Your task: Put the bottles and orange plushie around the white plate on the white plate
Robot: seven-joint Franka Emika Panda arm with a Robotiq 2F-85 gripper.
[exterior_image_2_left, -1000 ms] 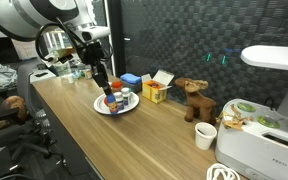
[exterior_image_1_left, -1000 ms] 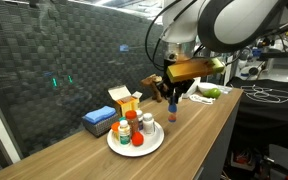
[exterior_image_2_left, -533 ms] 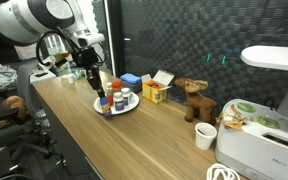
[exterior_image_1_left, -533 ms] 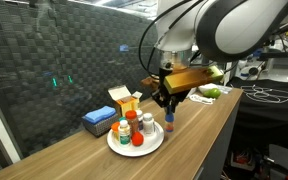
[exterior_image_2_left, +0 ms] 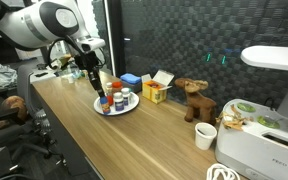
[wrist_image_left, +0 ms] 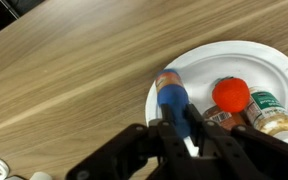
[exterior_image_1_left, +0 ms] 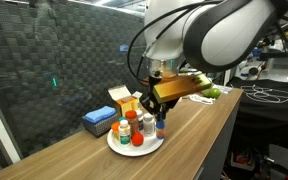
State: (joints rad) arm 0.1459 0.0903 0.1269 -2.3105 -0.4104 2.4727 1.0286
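The blue bottle hangs at the plate's rim, so the robot should next shift its gripper from the plate's rim toward the red ball and release on the bare spot beside that ball.
My gripper (wrist_image_left: 174,130) is shut on a small bottle (wrist_image_left: 171,95) that shows blue with a brownish-orange end. It hangs over the near rim of the white plate (wrist_image_left: 269,58). On the plate are the orange plushie (wrist_image_left: 231,96) and a green-labelled bottle (wrist_image_left: 267,103). In both exterior views the gripper (exterior_image_1_left: 160,118) (exterior_image_2_left: 99,93) holds the bottle (exterior_image_1_left: 161,128) upright at the edge of the plate (exterior_image_1_left: 153,146) (exterior_image_2_left: 131,107). Three white-capped bottles (exterior_image_1_left: 146,121) and the plushie (exterior_image_1_left: 137,139) stand on the plate.
Behind the plate are a yellow box (exterior_image_1_left: 127,103) (exterior_image_2_left: 155,92) and a dark box with a blue cloth on it. A brown plush toy (exterior_image_2_left: 193,98), a white cup (exterior_image_2_left: 206,136) and a white appliance (exterior_image_2_left: 266,128) stand further along the wooden table. A green object (exterior_image_1_left: 210,92) lies at the far end.
The gripper has carried the held bottle sideways from beside the plate to over the plate's rim, and it hangs lower. The things on the plate have not moved.
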